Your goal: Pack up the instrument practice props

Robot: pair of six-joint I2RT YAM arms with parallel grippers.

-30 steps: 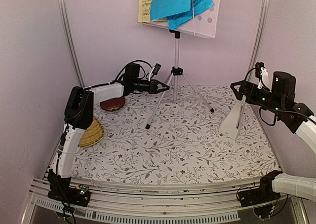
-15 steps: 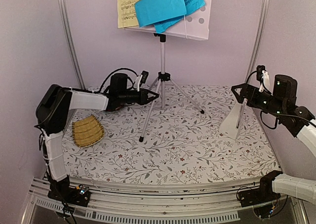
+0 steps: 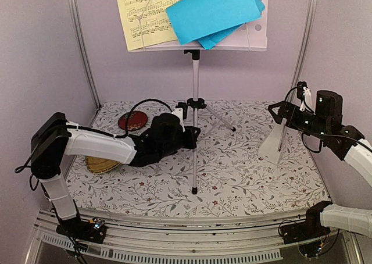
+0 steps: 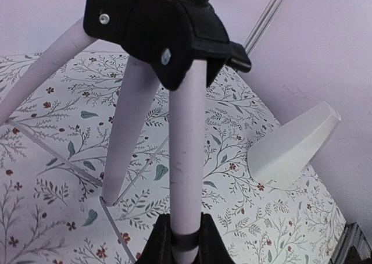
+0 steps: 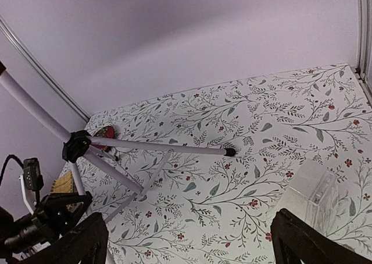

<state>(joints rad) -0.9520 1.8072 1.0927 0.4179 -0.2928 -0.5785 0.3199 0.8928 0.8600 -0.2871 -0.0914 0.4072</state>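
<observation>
My left gripper next needs to pull the leg back toward the clear tabletop by the front leg's foot and let go of it there, since that spot lies back of my left gripper.
The music stand has its white perforated desk at the top of the top view, on a silver pole with tripod legs. A pale-yellow music sheet and blue sheets rest on the desk. My left gripper is shut on the front tripod leg, below the black hub. The white pyramid metronome stands at the right and also shows in the left wrist view. My right gripper is open above the metronome, and holds nothing.
A round red dish sits at the back left. A yellow woven bamboo tray lies partly under my left arm. Metal frame posts stand at both back corners. The purple walls close in on the left, back and right.
My left gripper has swung forward and to the right with the tripod leg. The stand has come nearer, and its front foot now stands mid-table. The right arm has hardly moved.
</observation>
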